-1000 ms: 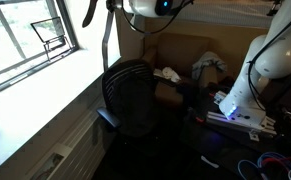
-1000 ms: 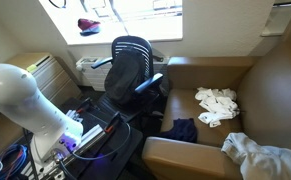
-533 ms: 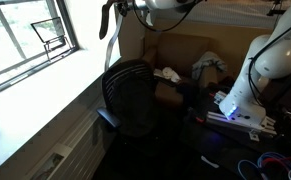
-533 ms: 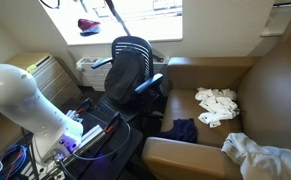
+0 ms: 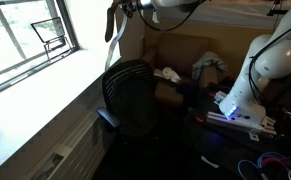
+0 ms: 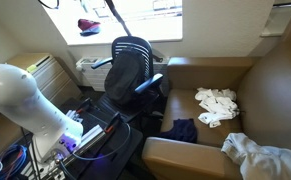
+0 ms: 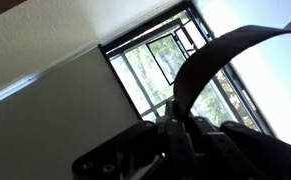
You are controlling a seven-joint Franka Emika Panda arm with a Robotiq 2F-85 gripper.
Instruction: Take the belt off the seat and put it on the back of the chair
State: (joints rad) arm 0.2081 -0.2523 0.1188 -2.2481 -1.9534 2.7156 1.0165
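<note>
My gripper will go down next, then tilt downward beside the chair back (image 5: 133,68) on the side by my base.
My gripper (image 5: 135,8) is high up near the top edge of an exterior view, shut on a dark belt (image 5: 111,30). The belt hangs from it in a strip above the black mesh office chair (image 5: 130,95). In the other exterior view the belt (image 6: 116,18) is a thin dark line over the top of the chair back (image 6: 130,55), and the gripper itself is out of frame. In the wrist view the belt (image 7: 225,55) loops out of the dark fingers (image 7: 180,130) against a window. The chair seat is hidden.
A window with a sill (image 5: 45,75) runs beside the chair. A brown sofa (image 6: 235,90) holds white cloths (image 6: 217,103) and a dark garment (image 6: 180,128). The robot's white base (image 6: 25,100) and cables (image 5: 270,162) are close to the chair.
The hanging belt has shifted a little sideways and swung, and the gripper has moved slightly with it. The chair has not moved.
</note>
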